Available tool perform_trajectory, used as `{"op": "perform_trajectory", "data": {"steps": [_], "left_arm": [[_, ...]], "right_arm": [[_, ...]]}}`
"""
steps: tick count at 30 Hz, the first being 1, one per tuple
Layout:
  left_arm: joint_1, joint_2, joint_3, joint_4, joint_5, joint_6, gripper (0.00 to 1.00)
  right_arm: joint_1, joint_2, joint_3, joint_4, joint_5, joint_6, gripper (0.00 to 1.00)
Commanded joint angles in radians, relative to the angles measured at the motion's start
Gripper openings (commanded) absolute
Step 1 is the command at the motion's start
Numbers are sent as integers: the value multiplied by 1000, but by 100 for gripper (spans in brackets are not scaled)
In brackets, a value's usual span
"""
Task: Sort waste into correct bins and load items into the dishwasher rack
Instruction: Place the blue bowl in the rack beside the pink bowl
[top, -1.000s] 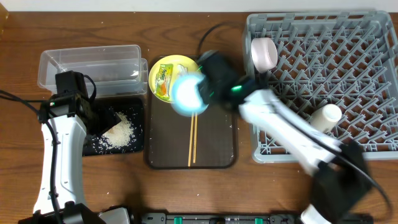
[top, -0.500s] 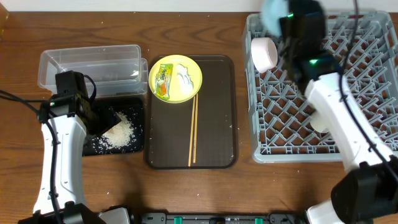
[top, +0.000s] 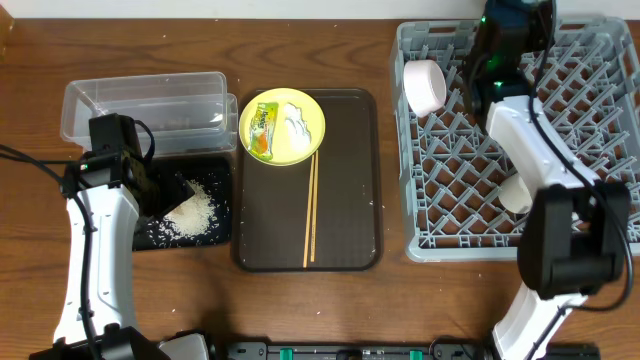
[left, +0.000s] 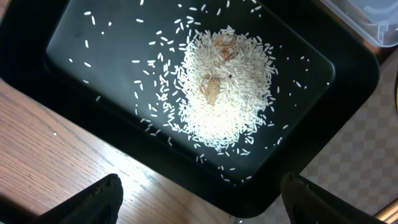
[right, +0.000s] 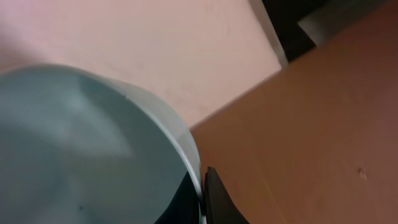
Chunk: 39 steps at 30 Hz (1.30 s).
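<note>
My right gripper should next move back and down onto the rack (top: 590, 120) slots next to the pink bowl (top: 425, 87) and let go of the light blue bowl's rim, because that spot is empty.
My right gripper (right: 203, 196) is shut on the rim of the light blue bowl (right: 81, 143). In the overhead view this gripper (top: 508, 22) is over the far edge of the grey dishwasher rack (top: 590, 120), and the bowl is hidden there. A pink bowl (top: 425, 87) lies on its side in the rack, with a small pale cup (top: 518, 192) nearby. The yellow plate (top: 283, 126) holds the snack wrapper (top: 262, 130) and a white paper scrap (top: 297, 120). Chopsticks (top: 310, 215) lie below it. My left gripper (left: 202, 208) is open above the black tray (left: 348, 81) of rice (left: 227, 93).
The plate and chopsticks sit on a dark brown serving tray (top: 350, 200). A clear plastic tub (top: 140, 100) stands behind the black tray (top: 150, 235). The rice pile (top: 195, 212) holds two brownish bits. The right wrist view also shows the wooden table (right: 311, 124).
My right arm has carried the light blue bowl from above the yellow plate to the far edge of the rack. The left arm has not moved.
</note>
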Motion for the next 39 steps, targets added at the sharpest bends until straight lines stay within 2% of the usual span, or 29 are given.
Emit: {"op": "perform_trajectory", "data": {"steps": [1,9,17,20,26,35,37,39], "left_arm": [[3,-9,6,-2,-15,-10,84],[3,-9,6,-2,-5,-10,84],[3,-9,6,2,-5,-10,84],[3,-9,6,6,-5,-10,84],[3,-9,6,6,-5,-9,84],[3,-9,6,6,-5,-9,84],[3,-9,6,6,-5,-9,84],[3,-9,6,6,-5,-10,84]], "right_arm": [[-19,50,3,27,78,-29,1],[-9,141,3,30,87,-24,1],[37,147,2,-22,139,34,1],[77,147,2,-146,138,122,1],[138,147,2,-484,-3,485,1],[157,44,2,-740,-270,799,1],[157,-13,2,-764,-332,812,6],[159,-71,2,-767,-363,811,19]]}}
